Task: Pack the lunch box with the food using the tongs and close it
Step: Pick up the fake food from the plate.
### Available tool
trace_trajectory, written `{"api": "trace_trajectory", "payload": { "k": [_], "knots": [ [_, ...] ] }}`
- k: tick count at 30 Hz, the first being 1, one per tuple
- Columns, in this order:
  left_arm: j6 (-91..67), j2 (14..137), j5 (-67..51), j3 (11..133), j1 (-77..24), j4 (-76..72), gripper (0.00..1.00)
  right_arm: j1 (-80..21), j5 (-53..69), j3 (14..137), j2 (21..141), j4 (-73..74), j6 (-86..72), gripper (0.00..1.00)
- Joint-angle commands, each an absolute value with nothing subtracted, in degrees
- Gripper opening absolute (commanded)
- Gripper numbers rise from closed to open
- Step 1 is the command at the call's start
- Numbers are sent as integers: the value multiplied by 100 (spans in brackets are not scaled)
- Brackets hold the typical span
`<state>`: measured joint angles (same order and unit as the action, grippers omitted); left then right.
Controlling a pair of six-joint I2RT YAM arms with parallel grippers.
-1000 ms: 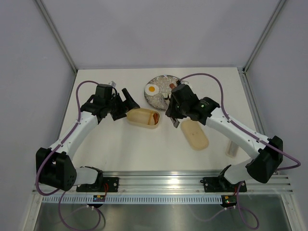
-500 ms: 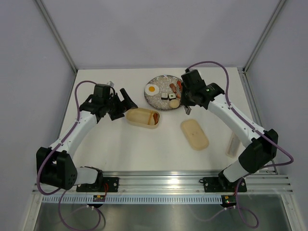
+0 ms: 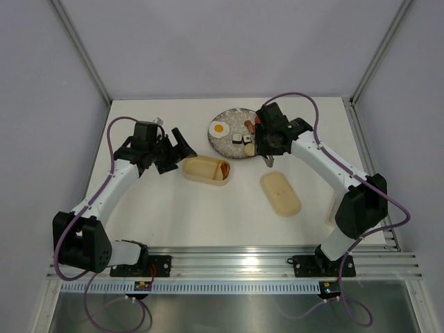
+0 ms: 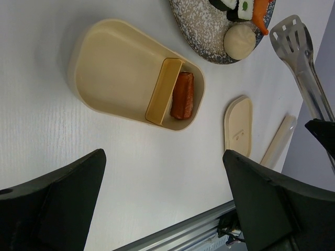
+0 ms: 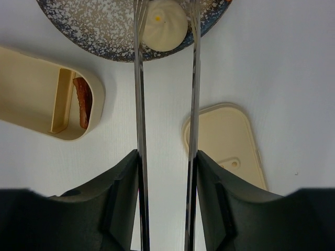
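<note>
Next, my right gripper goes down until the tongs' tips are on either side of the beige ball point(image 3: 249, 150) point(image 5: 164, 25), then closes. Their spread arms already line up on either side of it.
The lunch box point(image 3: 201, 168) lies in mid-table with one reddish-brown sausage point(image 4: 182, 95) in its small end compartment. Its lid point(image 3: 280, 193) lies apart to the right. On the round plate point(image 3: 225, 139) sit the fried egg point(image 3: 219, 128), sushi rolls point(image 3: 243, 139) and a beige ball point(image 5: 164, 25). My right gripper point(image 5: 166, 157) is opening while holding the tongs point(image 5: 139, 94), whose two arms stand spread, one on each side of the beige ball. My left gripper point(image 4: 162, 153) is open and holds nothing, just left of the lunch box.
A pale translucent tube point(image 3: 334, 208) lies near the table's right edge. The metal rail point(image 3: 236, 260) runs along the near edge. Frame posts point(image 3: 83, 52) stand at the back corners.
My right arm has carried the tongs from beside the lunch box back to the plate, and the tongs' arms have spread around the beige ball. The left arm has stayed put.
</note>
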<state>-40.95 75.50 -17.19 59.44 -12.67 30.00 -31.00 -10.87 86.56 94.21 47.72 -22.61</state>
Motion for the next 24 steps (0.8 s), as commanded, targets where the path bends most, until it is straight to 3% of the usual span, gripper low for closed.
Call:
{"api": "trace_trajectory", "payload": {
  "k": [1, 15, 24],
  "knots": [
    [-4017, 7541, -1863, 5915, -1239, 2856, 99, -3076, -1002, 8842, 9527, 4632, -2118, 52],
    [-4008, 7497, -1819, 5915, -1239, 2918, 99, -3076, -826, 8938, 10064, 4614, -2065, 52],
    [-4025, 7479, -1837, 5906, -1248, 2927, 99, -3076, -835, 8930, 9783, 4702, -2065, 30]
  ]
}}
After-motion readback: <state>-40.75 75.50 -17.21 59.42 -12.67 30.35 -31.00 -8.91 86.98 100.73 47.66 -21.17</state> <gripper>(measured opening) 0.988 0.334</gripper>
